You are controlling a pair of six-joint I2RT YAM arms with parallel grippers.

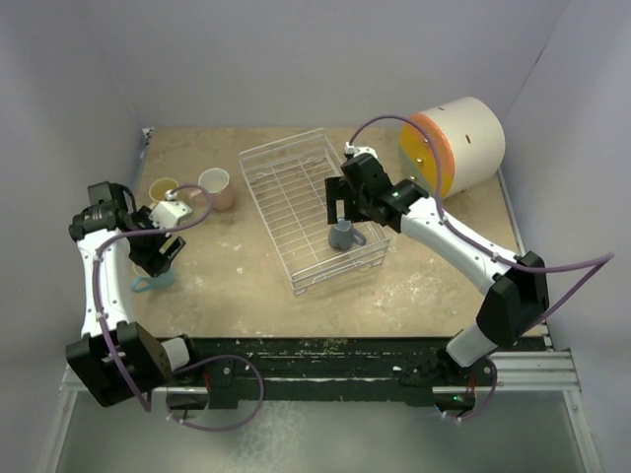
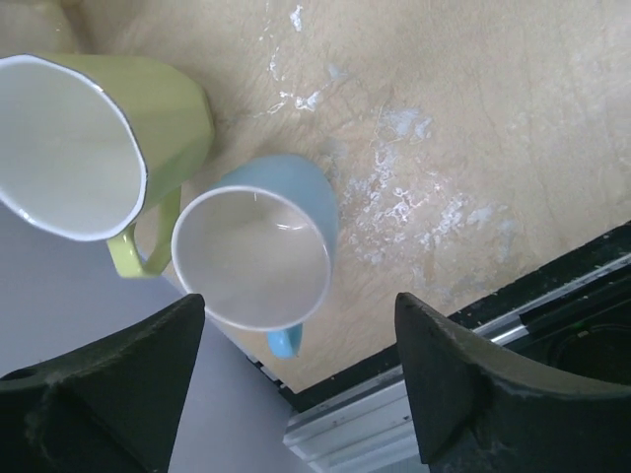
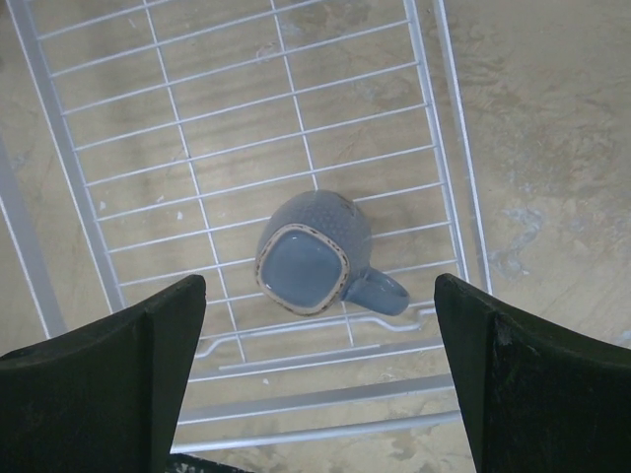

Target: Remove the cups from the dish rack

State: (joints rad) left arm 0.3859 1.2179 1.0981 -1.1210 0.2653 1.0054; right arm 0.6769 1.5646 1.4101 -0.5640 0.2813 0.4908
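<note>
The grey-blue mug's handle (image 1: 359, 237) (image 3: 380, 293) is below my right gripper and sticks out clear of the mug's body, so my right gripper will next go down and turn its open fingers to fit around it.
The wire dish rack (image 1: 281, 143) stands mid-table. One grey-blue mug (image 1: 343, 236) sits near its front right corner. My right gripper (image 1: 338, 207) hangs open and empty above it. In the right wrist view the mug (image 3: 311, 256) lies between the spread fingers (image 3: 317, 296), on the rack's wires (image 3: 439, 118). A cream-yellow mug (image 1: 163, 189) and a pink mug (image 1: 216, 187) stand on the table left of the rack. My left gripper (image 1: 163, 254) is open and empty above the light blue mug (image 2: 261, 246), with the lime green mug (image 2: 99, 138) beside it. The arm hides the green mug from above.
A round cream-and-orange drawer unit (image 1: 454, 148) lies at the back right. Grey walls close in the left, back and right. The black front rail (image 2: 552, 296) runs close to the light blue mug. Bare tabletop lies between the rack and the left mugs.
</note>
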